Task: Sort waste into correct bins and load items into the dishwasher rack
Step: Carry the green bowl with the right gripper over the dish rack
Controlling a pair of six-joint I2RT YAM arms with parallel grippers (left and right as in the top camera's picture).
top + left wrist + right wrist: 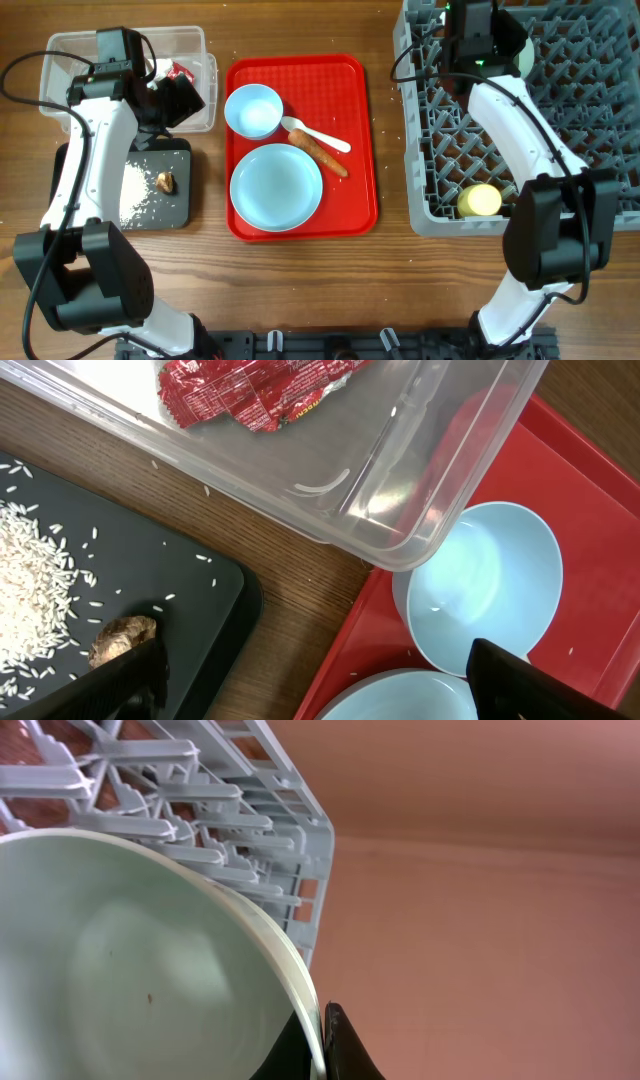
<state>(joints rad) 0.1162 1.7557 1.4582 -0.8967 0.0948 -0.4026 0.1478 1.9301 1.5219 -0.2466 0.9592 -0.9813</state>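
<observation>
The right gripper lowers the pale bowl next, shifting toward the grey rack's side nearest the red tray.
My left gripper (320, 695) is open and empty, hovering over the corner of the clear tub (60, 50) between the black tray (180, 215) and the red tray. A red wrapper (250, 390) lies in the tub. Rice grains (30, 590) and a brown scrap (122, 637) lie on the black tray. A pale blue bowl (253, 109), a blue plate (276, 187), a white spoon (318, 137) and a carrot (318, 153) sit on the red tray. My right gripper (325, 1040) is shut on the rim of a pale bowl (130, 970) over the grey rack (420, 150). A yellow cup (480, 200) lies in the rack.
The red serving tray (365, 130) lies in the middle of the wooden table, between the bins on the left and the rack on the right. The rack's upright pegs (150, 790) stand close behind the held bowl.
</observation>
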